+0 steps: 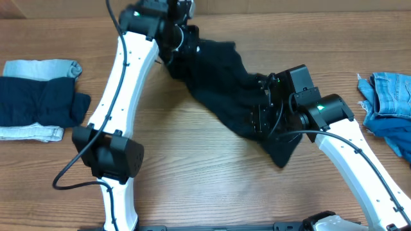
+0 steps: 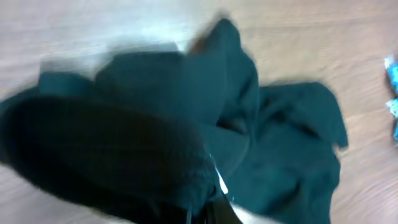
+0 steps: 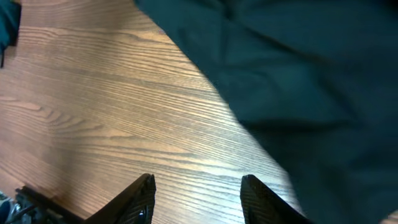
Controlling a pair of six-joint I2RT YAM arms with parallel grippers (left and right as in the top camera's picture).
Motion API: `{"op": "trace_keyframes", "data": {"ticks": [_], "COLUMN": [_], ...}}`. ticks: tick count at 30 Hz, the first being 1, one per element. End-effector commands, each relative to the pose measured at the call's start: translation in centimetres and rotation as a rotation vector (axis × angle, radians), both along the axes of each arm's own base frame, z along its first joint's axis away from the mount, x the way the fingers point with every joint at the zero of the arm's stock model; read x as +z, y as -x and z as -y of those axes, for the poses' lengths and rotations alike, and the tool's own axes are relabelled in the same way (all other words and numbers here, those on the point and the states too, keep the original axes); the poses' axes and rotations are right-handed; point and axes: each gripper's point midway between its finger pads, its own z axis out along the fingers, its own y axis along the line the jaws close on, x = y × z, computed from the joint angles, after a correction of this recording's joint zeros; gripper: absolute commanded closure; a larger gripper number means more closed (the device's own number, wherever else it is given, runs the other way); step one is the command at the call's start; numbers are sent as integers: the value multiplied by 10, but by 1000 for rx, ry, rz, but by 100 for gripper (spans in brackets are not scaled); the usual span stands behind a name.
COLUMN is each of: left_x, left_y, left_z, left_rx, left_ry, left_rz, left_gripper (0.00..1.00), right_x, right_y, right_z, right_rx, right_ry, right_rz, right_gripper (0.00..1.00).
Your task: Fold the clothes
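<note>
I should next draw the black garment's bunched edge back and down over empty wood (image 1: 149, 108) toward the folded navy garment with my left gripper.
The large black garment (image 1: 225, 83) lies crumpled across the far middle of the table. My left gripper (image 1: 178, 37) is at its far left end, shut on a bunched edge of it. In the blurred left wrist view the black cloth (image 2: 124, 149) drapes over the jaws (image 2: 211, 211). My right gripper (image 1: 260, 115) hovers over the garment's near right part. In the right wrist view its fingers (image 3: 199, 190) are open with bare wood between them, and the black cloth (image 3: 311, 74) lies to their upper right.
A dark navy garment (image 1: 38, 102) lies folded on light-blue pieces (image 1: 42, 66) at the left edge. Light-blue denim (image 1: 388, 90) and bright blue cloth (image 1: 395, 131) are piled at the right edge. Bare wood tabletop (image 1: 205, 173) stretches in front.
</note>
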Motion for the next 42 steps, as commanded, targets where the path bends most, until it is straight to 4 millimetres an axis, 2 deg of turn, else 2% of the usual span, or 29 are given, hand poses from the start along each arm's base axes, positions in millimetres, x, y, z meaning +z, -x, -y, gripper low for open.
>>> {"op": "trace_keyframes", "data": {"ticks": [1,3,6,7,10,14,17,18,19,21,23,26,29,31,33,34,35,36,37,39,41,42], "left_x": [-13,-21,-25,-26,-25,-23,-25,-26,-24,-16,-17,-24,-23,-14,-4,0,1,0,-5,-10,-12,-13], "left_y": [23,45,71,74,75,53,66,77,85,97,98,95,91,80,71,68,66,65,65,66,61,55], "left_z": [-32,-54,-71,-76,-76,-77,-76,-71,-48,-15,-15,-30,-44,-64,-91,-108,-125,-134,-144,-163,-171,-168], "left_rx": [24,55,72,81,82,105,112,90,9,-69,-30,97,202,311,411,463,512,536,566,606,634,618], "left_ry": [-203,-309,-391,-415,-415,-428,-428,-406,-285,-105,-139,-357,-579,-679,-732,-721,-699,-676,-617,-557,-511,-468], "left_rz": [-76,-167,-271,-282,-284,-192,-248,-290,-320,-360,-362,-305,-200,-122,-75,-82,-102,-122,-173,-233,-240,-233], "left_gripper": [96,96,96,96,96,96,96,96,96,96,96,96,96,96,91,83,65,55,51,50,49,52], "right_x": [13,12,12,12,12,15,19,19,15,3,-19,-37,-36,-36,-36,-36,-36,-36,-36,-35,-34,-34], "right_y": [-10,-15,-18,-18,-19,-30,-46,-52,-60,-71,-79,-83,-88,-88,-87,-87,-87,-87,-87,-89,-91,-92], "right_z": [10,19,27,29,30,33,40,41,42,43,49,61,66,67,67,67,67,67,67,67,67,66], "right_rx": [-33,-72,-97,-102,-106,-130,-232,-241,-248,-257,-299,-344,-358,-359,-359,-359,-359,-359,-359,-360,-360,-361], "right_ry": [30,51,52,53,53,64,71,71,70,77,87,98,97,98,99,100,100,100,99,96,93,92], "right_rz": [69,70,69,70,70,115,155,170,178,163,104,49,62,61,60,58,57,57,58,67,77,80], "right_gripper": [49,47,46,46,45,41,41,41,41,41,46,48,48,48,47,47,47,43,42,41,40,40]}}
